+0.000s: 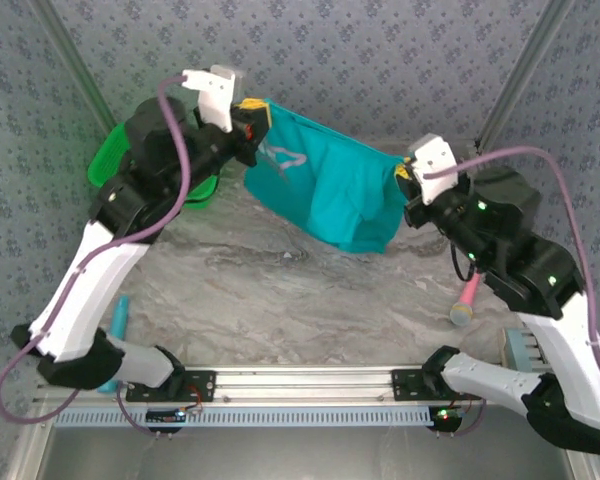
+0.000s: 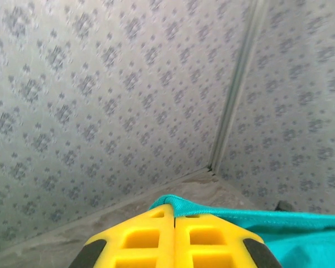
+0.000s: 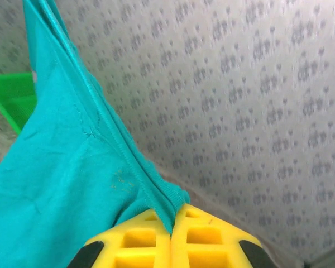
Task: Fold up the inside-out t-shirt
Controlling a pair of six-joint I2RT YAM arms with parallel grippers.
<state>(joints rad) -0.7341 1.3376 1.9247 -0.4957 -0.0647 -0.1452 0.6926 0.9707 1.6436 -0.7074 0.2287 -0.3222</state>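
Observation:
I next need to pull the upper hem, held between my left gripper's fingers, away from my right gripper to tighten the drooping t-shirt, but the hem will slip out while those fingers are still closed.
The teal t-shirt hangs stretched in the air between both arms, its lower edge drooping toward the marble table top. White lettering shows on its left part. My left gripper is shut on the shirt's upper left hem; in the left wrist view the yellow fingers pinch a fold of the t-shirt. At the shirt's right end my right gripper is shut on the hem; in the right wrist view the t-shirt runs up and left from the closed yellow fingers.
A bright green mesh basket stands at the back left behind the left arm, also seen as the basket. A pink-handled toy microphone lies at the right and a teal tool at the left. Patterned walls enclose the back.

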